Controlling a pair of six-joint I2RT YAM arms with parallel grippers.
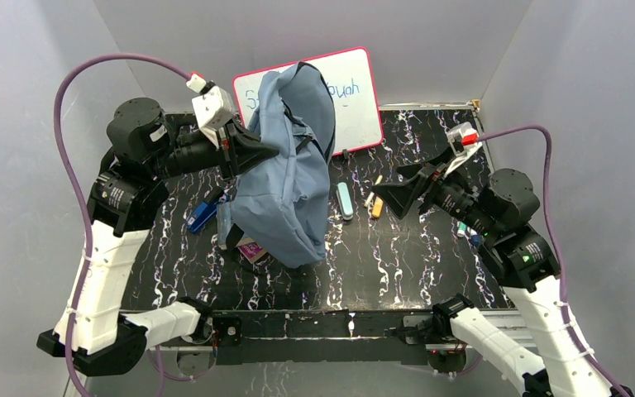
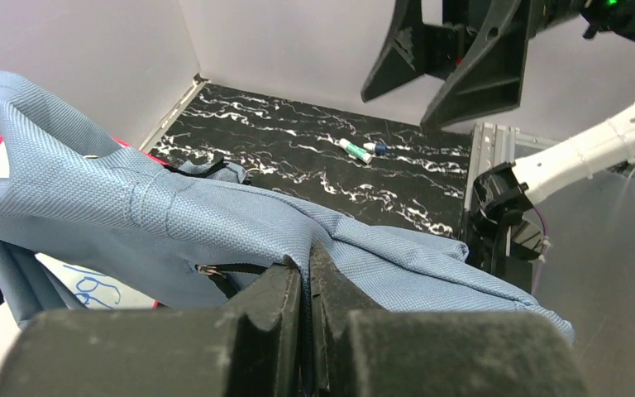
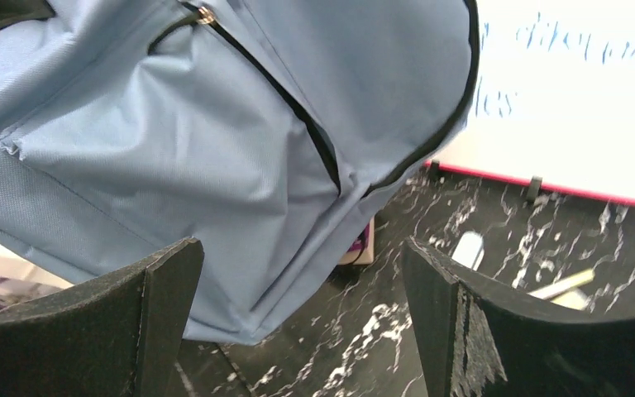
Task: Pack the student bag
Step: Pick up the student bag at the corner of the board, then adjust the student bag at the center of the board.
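I will next move my right gripper outward and across onto the bag's far zipper-edged rim [image 1: 331, 106] [image 3: 463, 93], which hangs free while my left gripper pinches the opposite side.
The grey-blue student bag [image 1: 285, 178] hangs lifted over the left middle of the black marbled table, its lower end clear above the surface. My left gripper [image 1: 266, 150] is shut on a fold of the bag's fabric [image 2: 215, 217], pinched between both fingers at the left gripper's tips [image 2: 307, 263]. My right gripper [image 1: 393, 192] is open and empty, held above the table to the bag's right. In the right wrist view the bag [image 3: 207, 141] fills the upper left, with dark zipper lines, beyond the right gripper [image 3: 298, 289].
A pink-framed whiteboard [image 1: 355, 99] stands at the back behind the bag. A pale blue eraser [image 1: 345, 201], a yellow pencil [image 1: 377, 203], a blue stapler-like item [image 1: 203, 217] and a purple-edged booklet [image 1: 253, 249] lie on the table. Markers [image 1: 466, 231] lie near the right arm.
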